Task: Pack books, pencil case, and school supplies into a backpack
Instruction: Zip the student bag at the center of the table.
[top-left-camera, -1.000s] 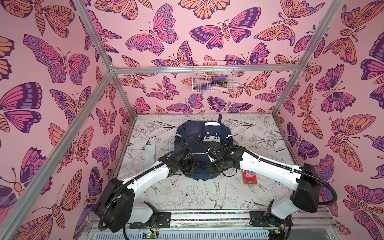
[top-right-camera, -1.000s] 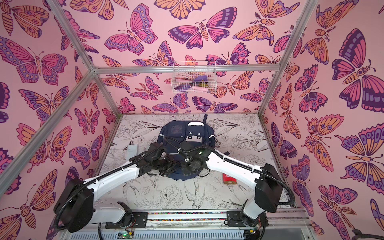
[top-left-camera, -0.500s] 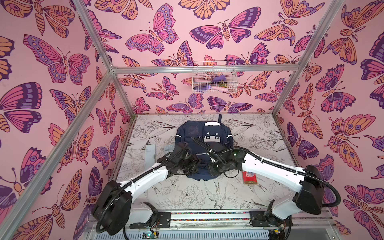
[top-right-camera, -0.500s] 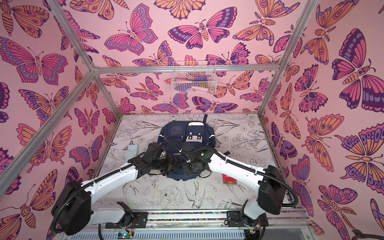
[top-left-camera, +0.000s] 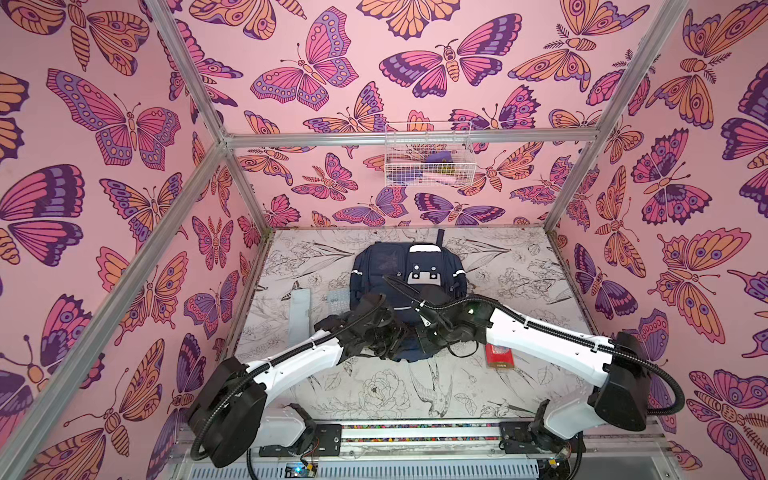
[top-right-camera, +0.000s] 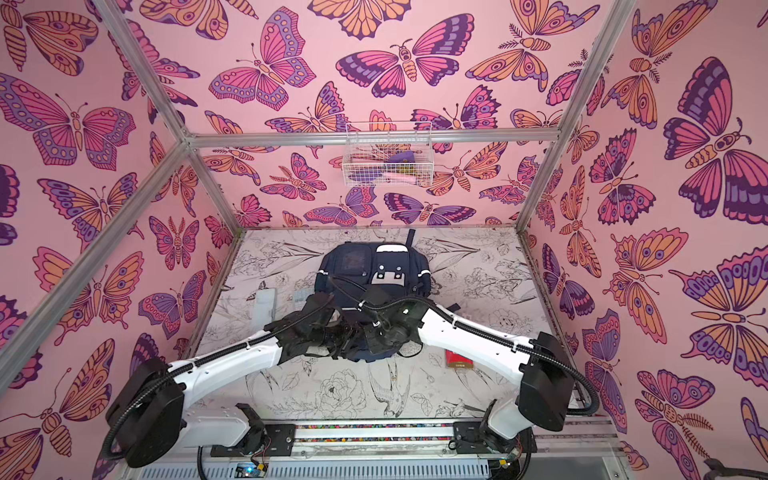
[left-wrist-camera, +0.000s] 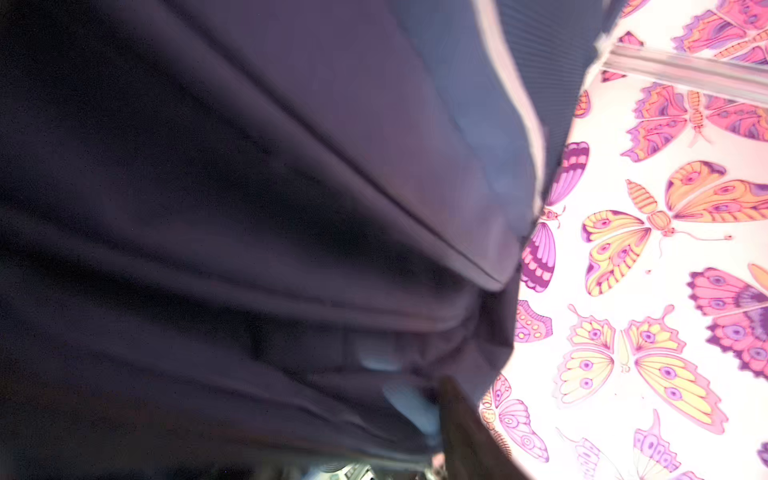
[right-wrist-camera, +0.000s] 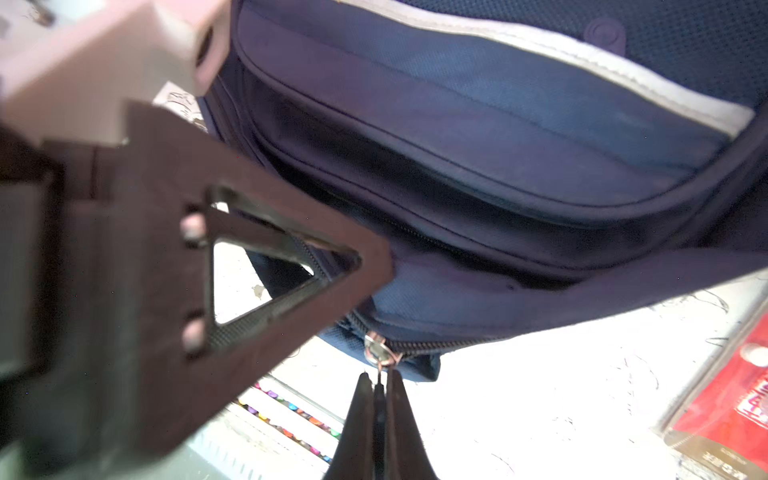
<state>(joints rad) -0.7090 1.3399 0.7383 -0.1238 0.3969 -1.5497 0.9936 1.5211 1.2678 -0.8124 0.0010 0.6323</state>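
Observation:
The bag's side edge by the red packet is outward of my right gripper. My right gripper should next draw the pull along the zip that leads there, then release it.
The navy backpack (top-left-camera: 405, 274) (top-right-camera: 365, 270) lies flat in the middle of the table in both top views. Both grippers are at its near end. My right gripper (right-wrist-camera: 377, 380) is shut on the thin metal zipper pull (right-wrist-camera: 376, 353) of a zip along the bag's near edge. My left gripper (top-left-camera: 388, 332) is pressed into the backpack fabric (left-wrist-camera: 291, 208). Only one dark finger (left-wrist-camera: 457, 415) shows, with cloth bunched against it. Its black triangular finger (right-wrist-camera: 257, 257) lies on the bag beside the zip. The books and pencil case are out of view.
A red packet (top-left-camera: 500, 355) (top-right-camera: 459, 359) (right-wrist-camera: 723, 395) lies on the table right of the bag. A grey flat oblong (top-left-camera: 300, 309) and a small clear item (top-left-camera: 337, 301) lie to its left. A white wire basket (top-left-camera: 428, 160) hangs on the back wall.
Both grippers have shifted slightly at the backpack's near end. The right gripper has stayed shut on the zipper pull.

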